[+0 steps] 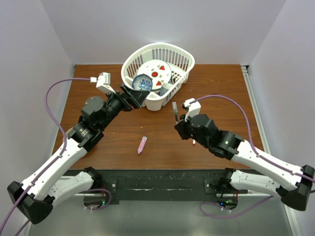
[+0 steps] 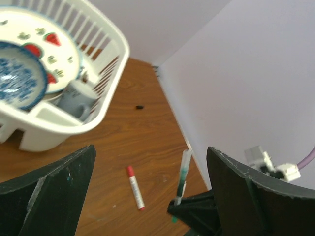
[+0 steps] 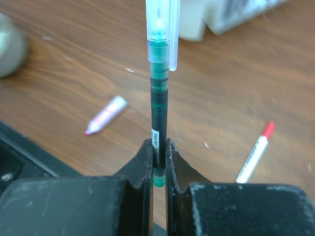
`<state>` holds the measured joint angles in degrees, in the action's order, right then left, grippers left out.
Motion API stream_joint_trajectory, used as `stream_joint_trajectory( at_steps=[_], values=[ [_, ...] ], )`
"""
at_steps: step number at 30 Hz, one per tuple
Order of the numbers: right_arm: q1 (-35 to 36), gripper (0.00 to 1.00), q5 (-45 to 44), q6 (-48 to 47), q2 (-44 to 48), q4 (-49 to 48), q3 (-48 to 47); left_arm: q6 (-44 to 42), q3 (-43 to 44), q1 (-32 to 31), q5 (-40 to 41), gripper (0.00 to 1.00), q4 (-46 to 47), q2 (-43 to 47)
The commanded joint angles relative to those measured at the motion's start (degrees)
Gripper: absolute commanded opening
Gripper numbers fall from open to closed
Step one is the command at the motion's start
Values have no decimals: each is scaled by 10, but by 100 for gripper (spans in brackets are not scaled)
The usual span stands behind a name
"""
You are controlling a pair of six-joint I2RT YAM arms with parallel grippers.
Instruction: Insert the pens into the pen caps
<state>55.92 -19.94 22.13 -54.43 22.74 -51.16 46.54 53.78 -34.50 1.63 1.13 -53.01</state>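
The right gripper moves down to the bare wood beside the red-capped white pen next and releases the dark pen, since that dark pen already wears its clear cap.
My right gripper [image 3: 158,145] is shut on a thin dark pen with green ends [image 3: 158,98] and holds it above the table; a clear cap sits on its far end. In the top view that gripper [image 1: 178,123] is right of centre, with the pen [image 1: 174,110] pointing away. My left gripper [image 1: 135,97] is open and empty beside the basket's near wall; its wrist view shows wide-apart fingers [image 2: 54,191]. A white pen with a red cap [image 2: 134,187] lies on the table, also in the right wrist view [image 3: 254,152]. A pink marker [image 1: 141,144] lies near the front. A tiny black cap [image 2: 140,106] lies farther back.
A white dish basket [image 1: 186,64] holding plates, a blue bowl and a grey cup stands at the back centre. The table's front edge [image 1: 157,169] is just in front of the pink marker. White walls enclose the table on the left, back and right.
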Motion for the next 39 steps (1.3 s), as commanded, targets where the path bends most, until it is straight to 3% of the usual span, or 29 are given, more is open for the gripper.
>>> stream_joint_trajectory(
  at_steps=[1, 8, 13, 23, 30, 33, 39],
  values=[
    [-63, 0, 6, 65, -35, 35, 34, -36, -26, 10, 66, 100, -129, 5],
    [-112, 0, 56, 78, -123, -13, 75, -91, -52, 12, -3, 100, -211, -51],
    [-129, 3, 50, 84, -199, -53, 92, -84, -65, 13, 31, 100, -267, -73],
    [-160, 13, 66, 113, -298, -65, 88, -90, -87, 15, 64, 100, -267, -61],
    [-161, 32, 47, 128, -306, -36, 84, -127, -68, 16, 89, 100, -270, -66],
    [-162, 33, 47, 129, -292, -15, 72, -134, -62, 15, 109, 100, -277, -70],
    [-190, 35, 5, 109, -235, 68, 36, -167, -39, 16, 60, 100, -291, -60]
  ],
)
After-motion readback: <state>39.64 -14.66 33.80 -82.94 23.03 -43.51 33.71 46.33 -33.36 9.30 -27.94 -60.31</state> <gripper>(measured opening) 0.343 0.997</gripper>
